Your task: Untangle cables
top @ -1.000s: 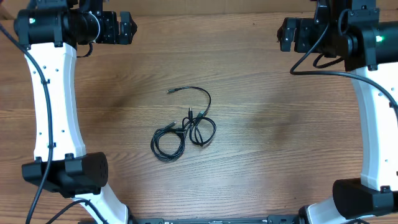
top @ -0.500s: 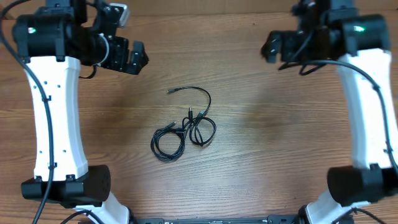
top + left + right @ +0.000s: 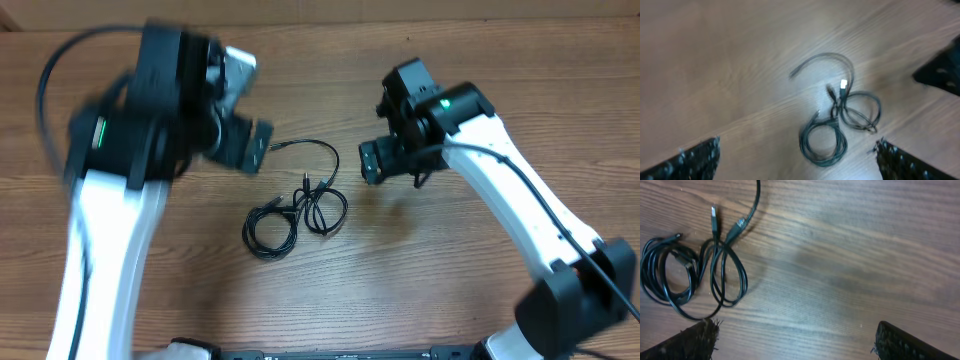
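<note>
I should next move my right gripper to the left in the overhead view, back and down onto the near side of the looser loops, which are tangled with the coil.
The cables (image 3: 310,197) lie tangled on the wooden table: one small coil at the left, looser loops at the right, and one strand arcing up to a free plug end. My left gripper (image 3: 258,152), blurred by motion, hovers open just up and left of them. In the left wrist view the cables (image 3: 840,102) lie ahead of the open left gripper (image 3: 797,159). My right gripper (image 3: 370,162) is open just right of the tangle. The right wrist view has the cables (image 3: 716,244) at the left, with bare wood between the spread jaws of the right gripper (image 3: 797,341).
The wooden table (image 3: 450,250) spreads all around. The white arm links (image 3: 520,210) reach in from both lower corners, with thick black cords along them.
Both arms have swung in from the far corners toward the middle. The grippers now hang close to the cables on either side. Both stay open; the cables have not moved.
</note>
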Robot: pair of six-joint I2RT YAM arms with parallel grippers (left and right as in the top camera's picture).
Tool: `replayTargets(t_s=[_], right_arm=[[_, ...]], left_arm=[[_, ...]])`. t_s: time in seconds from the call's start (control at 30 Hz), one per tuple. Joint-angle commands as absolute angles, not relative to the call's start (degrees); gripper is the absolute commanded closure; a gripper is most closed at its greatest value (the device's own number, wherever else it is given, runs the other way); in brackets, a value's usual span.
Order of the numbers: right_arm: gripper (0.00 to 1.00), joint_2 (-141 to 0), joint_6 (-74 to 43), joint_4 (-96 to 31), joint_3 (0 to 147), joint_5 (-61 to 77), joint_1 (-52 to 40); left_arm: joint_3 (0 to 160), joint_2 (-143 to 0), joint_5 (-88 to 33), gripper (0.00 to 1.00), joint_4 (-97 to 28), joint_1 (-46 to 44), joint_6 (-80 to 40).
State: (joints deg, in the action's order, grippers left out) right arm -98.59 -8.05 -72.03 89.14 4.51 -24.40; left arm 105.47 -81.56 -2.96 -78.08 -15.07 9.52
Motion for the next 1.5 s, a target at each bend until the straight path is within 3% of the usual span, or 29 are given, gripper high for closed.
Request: replayTargets(t_s=[0.0,0.17,0.33,0.6,1.0,1.1,1.13,1.2,1.27,1.47], right_arm=[[0.0,-91.07,-11.2,-70.02,83.57,8.03,-24.05],[0.0,-85.52,-18.24,-64.58,74.85,10.57,-24.21],[0.0,-85.12,-12.03,-56.69,69.34,16.23,-29.93],[0.0,-90.56,-8.62,-51.0,65.93,7.6,-42.48],[0.0,-100.57,-4.12,-42.48,65.95,3.38,-47.66],[0.18,-100.57,-4.45,-40.03,66.06,2.57,-46.68],[0.32,-100.6,-4.43,-39.86,66.06,2.55,-46.39],[0.7,-100.6,-4.47,-39.68,66.06,1.96,-45.89],[0.95,-100.57,-4.67,-39.7,66.06,1.15,-45.25],[0.96,-99.88,-8.1,-40.64,67.09,-2.24,-43.48]], left_arm=[[91.07,-68.31,0.27,0.0,-73.12,-17.34,13.32],[72.1,-52.56,3.38,0.0,-64.36,-16.29,10.63],[64.38,-44.69,3.42,0.0,-62.26,-15.22,6.72],[63.7,-45.98,5.37,0.0,-63.0,-15.22,-2.0],[63.7,-51.18,5.28,0.0,-63.51,-15.25,-5.39],[63.7,-52.95,5.28,0.0,-64.07,-15.25,-5.39],[63.7,-53.36,5.32,0.0,-64.07,-15.22,-5.37],[63.7,-54.28,5.32,0.0,-64.01,-15.25,-5.37],[63.7,-55.13,5.34,0.0,-63.92,-15.25,-5.34],[63.7,-57.56,5.54,0.0,-62.59,-15.25,-5.37]])
